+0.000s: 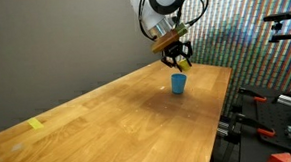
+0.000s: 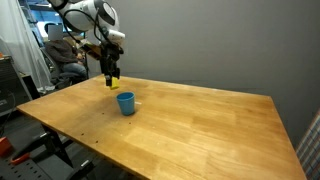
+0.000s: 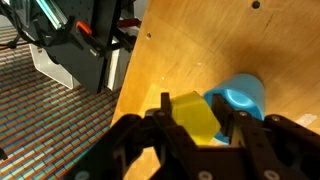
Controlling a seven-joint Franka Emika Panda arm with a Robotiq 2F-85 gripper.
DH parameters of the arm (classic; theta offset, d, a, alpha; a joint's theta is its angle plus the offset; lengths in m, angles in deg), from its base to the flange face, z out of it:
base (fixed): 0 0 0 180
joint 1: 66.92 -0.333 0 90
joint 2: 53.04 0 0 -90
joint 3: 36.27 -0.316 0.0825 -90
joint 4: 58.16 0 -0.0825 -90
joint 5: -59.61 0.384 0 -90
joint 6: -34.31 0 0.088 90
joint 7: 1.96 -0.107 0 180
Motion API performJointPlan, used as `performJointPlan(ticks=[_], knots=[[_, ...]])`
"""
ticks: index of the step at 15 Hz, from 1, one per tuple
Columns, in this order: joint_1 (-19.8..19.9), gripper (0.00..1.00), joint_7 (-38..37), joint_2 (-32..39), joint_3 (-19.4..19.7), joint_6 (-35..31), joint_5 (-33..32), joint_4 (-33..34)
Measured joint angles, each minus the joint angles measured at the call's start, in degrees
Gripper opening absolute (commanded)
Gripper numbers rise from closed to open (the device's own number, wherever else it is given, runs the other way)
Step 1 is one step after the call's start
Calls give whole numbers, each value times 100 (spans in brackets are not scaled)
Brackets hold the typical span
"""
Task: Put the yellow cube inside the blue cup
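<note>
I will move the yellow cube outward and down with my gripper next, over the blue cup's opening point(image 1: 178, 76) point(image 3: 232, 104), and then open.
My gripper point(image 3: 196, 122) is shut on the yellow cube point(image 3: 193, 117), which sits between the two black fingers. The blue cup point(image 3: 240, 97) stands upright on the wooden table just beyond the cube. In both exterior views the gripper point(image 1: 181, 61) point(image 2: 112, 80) hangs in the air with the cube point(image 1: 185, 63) point(image 2: 113, 82) above and slightly to the side of the cup point(image 1: 178, 83) point(image 2: 126, 103).
The wooden table point(image 1: 117, 117) has a flat yellow tape scrap point(image 1: 36, 124) near one end. Red and black clamps point(image 1: 263, 120) and equipment stand past the table edge. A person point(image 2: 62, 55) sits behind the table's far end.
</note>
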Motion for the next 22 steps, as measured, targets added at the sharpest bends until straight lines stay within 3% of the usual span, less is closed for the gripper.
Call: performJointPlan(ticks=[8, 14, 22], knots=[[39, 20, -415, 86, -20, -140, -453, 29], [-106, 20, -476, 112, -196, -489, -517, 65], [-166, 20, -508, 400, -132, -558, -863, 260]])
